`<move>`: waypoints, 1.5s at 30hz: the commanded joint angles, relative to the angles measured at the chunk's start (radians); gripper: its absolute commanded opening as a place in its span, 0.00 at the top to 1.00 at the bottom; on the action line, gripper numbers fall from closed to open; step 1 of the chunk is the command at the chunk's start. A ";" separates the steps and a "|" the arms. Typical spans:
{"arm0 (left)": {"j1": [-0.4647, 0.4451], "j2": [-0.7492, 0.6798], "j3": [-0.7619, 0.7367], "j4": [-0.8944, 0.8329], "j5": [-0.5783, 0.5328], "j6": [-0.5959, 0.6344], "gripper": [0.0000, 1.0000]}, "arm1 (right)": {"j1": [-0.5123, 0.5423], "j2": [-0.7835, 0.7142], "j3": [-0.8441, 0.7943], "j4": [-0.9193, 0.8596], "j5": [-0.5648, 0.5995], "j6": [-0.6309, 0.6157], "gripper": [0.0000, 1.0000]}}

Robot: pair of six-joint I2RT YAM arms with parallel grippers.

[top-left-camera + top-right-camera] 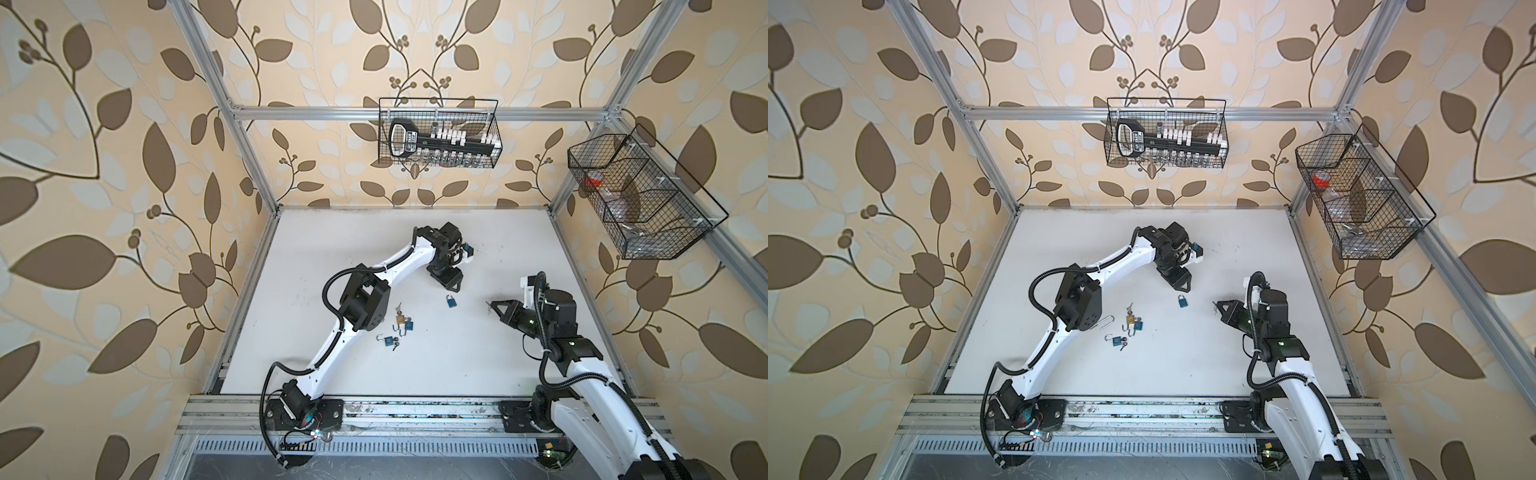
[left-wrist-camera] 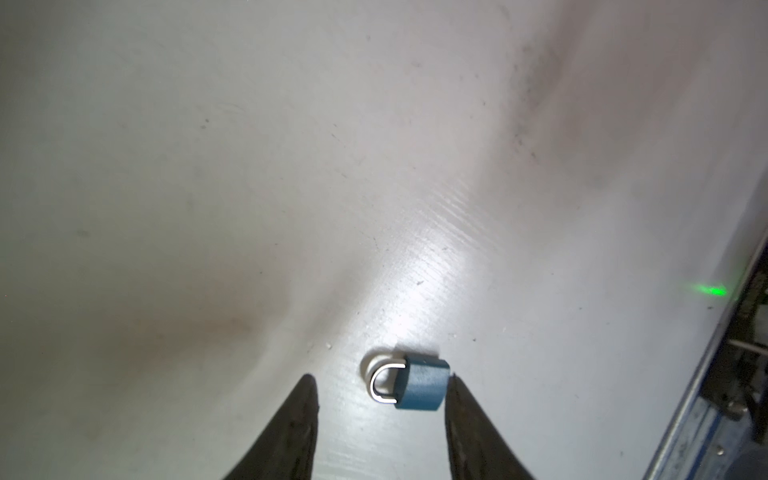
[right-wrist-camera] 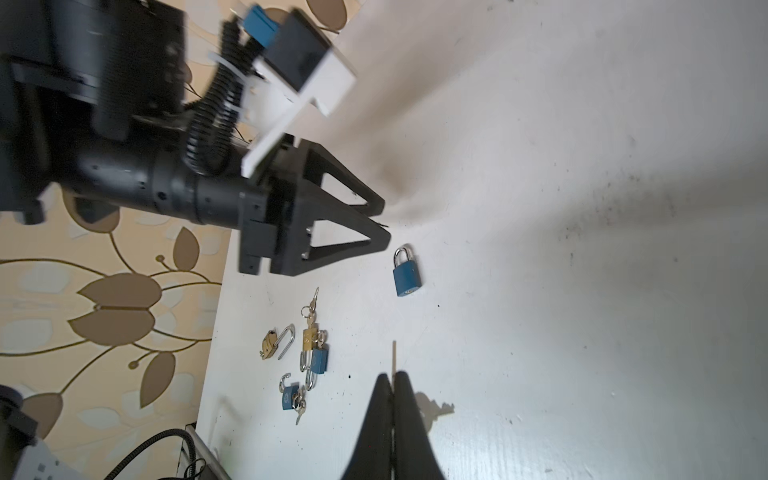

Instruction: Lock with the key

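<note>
The lock's end opposite the shackle faces the key, below and ahead. Next, my right gripper lowers toward that end and releases the key.
A small blue padlock lies flat on the white table, its silver shackle seated in the body. My left gripper is open just over it; one fingertip is at the lock's body and the other stands well clear. Both top views show that lock just in front of the left gripper. My right gripper is shut on a key, whose thin edge sticks out past the tips. In a top view the key sits at the right gripper's tips, to the lock's right.
More padlocks lie left of centre: a brass and a blue one with keys, a blue one with an open shackle and a brass one by the left arm. Wire baskets hang on the back wall and the right frame.
</note>
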 commanded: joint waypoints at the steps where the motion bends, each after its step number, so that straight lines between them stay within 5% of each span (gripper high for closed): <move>1: 0.015 -0.258 -0.102 0.130 -0.044 -0.062 0.41 | 0.056 0.030 -0.028 0.106 0.008 0.056 1.00; 10: 0.048 -0.667 -0.522 0.341 -0.128 -0.147 0.29 | 0.203 0.171 -0.081 0.304 0.125 0.135 1.00; 13: 0.062 -0.819 -0.748 0.510 -0.190 -0.197 0.11 | 0.204 0.232 -0.091 0.372 0.123 0.148 1.00; 17: 0.132 -0.959 -1.002 0.728 -0.193 -0.286 0.04 | 0.205 0.306 -0.087 0.429 0.108 0.162 1.00; 45: 0.138 -0.916 -0.996 0.719 -0.190 -0.394 0.01 | 0.205 0.735 0.083 0.598 0.176 0.114 1.00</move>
